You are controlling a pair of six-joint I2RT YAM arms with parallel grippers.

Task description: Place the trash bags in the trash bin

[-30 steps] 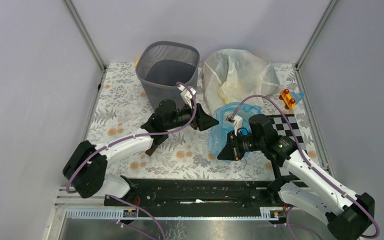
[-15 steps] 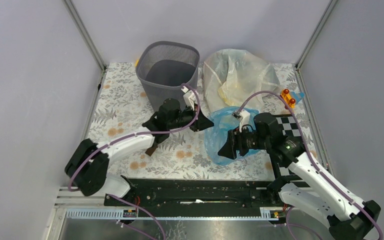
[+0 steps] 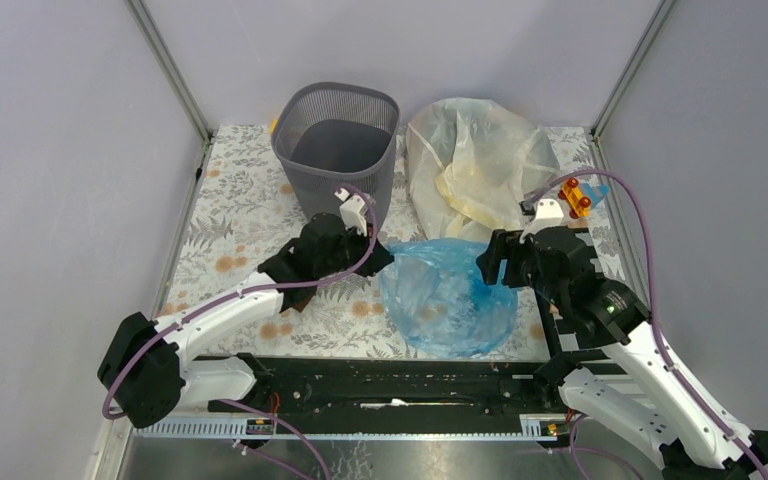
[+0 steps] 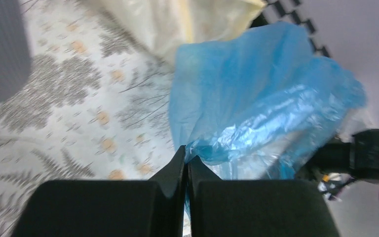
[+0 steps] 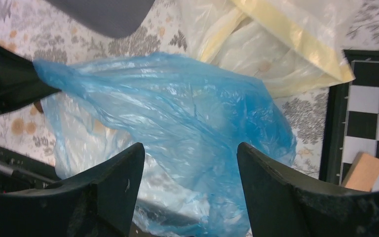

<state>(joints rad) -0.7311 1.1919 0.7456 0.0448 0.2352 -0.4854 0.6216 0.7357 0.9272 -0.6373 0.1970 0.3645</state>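
Observation:
The blue bag's edge nearest to me gets my right gripper next, which moves down and back onto it, because its open fingers still hover above the film.
The dark grey mesh trash bin stands at the back of the table, its wall also showing in the left wrist view. A blue trash bag lies spread out near the front, between the two arms. My left gripper is shut on the blue bag's left edge, the film pinched at the fingertips. My right gripper stands open just above the blue bag, holding nothing. A pale yellow trash bag sits right of the bin.
A black-and-white checkerboard lies at the right with a wooden block on it. A small red and orange toy sits by the right wall. The black rail runs along the near edge.
My left gripper shut on the blue bag's edge and drew back left. My right gripper opened, let the bag go and moved right; the bag spread out flat.

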